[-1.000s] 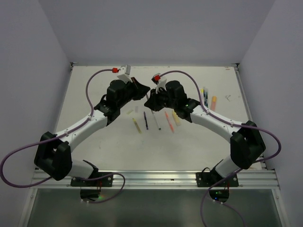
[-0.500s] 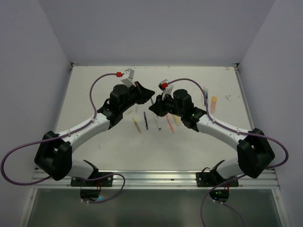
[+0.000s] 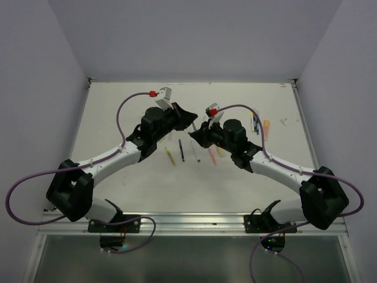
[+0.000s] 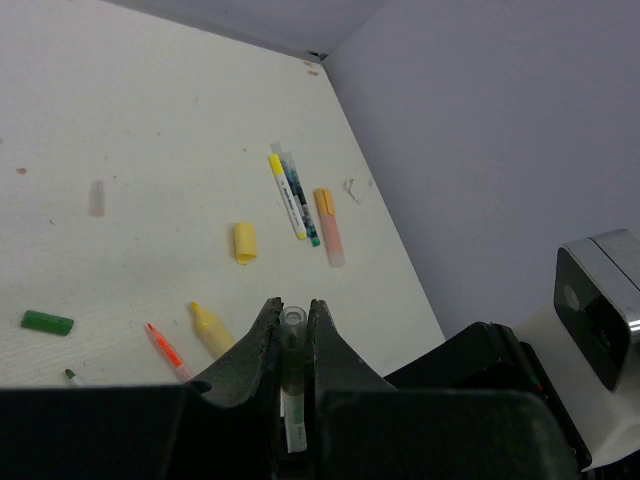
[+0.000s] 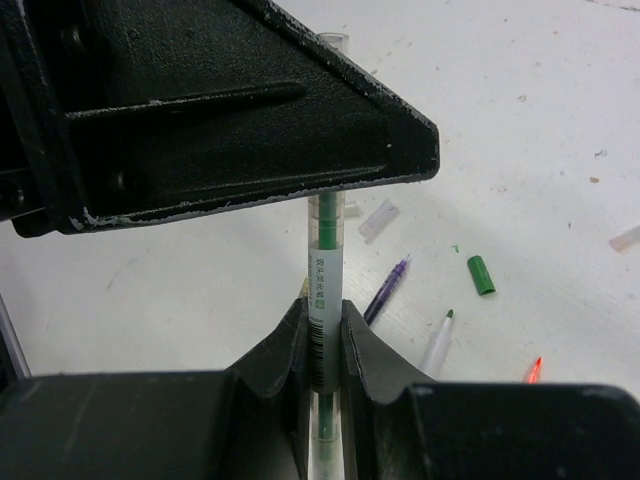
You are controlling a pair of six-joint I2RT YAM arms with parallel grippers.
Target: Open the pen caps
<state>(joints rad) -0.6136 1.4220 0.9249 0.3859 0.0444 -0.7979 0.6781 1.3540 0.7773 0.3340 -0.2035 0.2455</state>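
Observation:
I will next lower the green pen with my right gripper down and left in the top view onto bare tabletop beside the yellow-green pen and release it.
Both grippers hold one clear-barrelled green pen (image 5: 324,262) with a white label, above the table. My left gripper (image 4: 292,312) is shut on its clear cap end (image 4: 292,320). My right gripper (image 5: 325,322) is shut on the barrel at the label. In the top view the left gripper (image 3: 191,121) and the right gripper (image 3: 197,133) meet tip to tip at mid-table. Loose caps lie on the table: a green cap (image 5: 481,275), a clear cap (image 5: 378,220) and a yellow cap (image 4: 244,242).
Several pens lie below the grippers: a yellow-green one (image 3: 170,156), a dark blue one (image 3: 181,150), a red one (image 3: 209,154) and a yellow highlighter (image 3: 219,148). More pens (image 3: 254,122) and an orange highlighter (image 3: 265,128) lie at the back right.
Both grippers have shifted to the right and stayed together at their tips. The left arm has stretched further out; the right wrist has drawn back toward the right.

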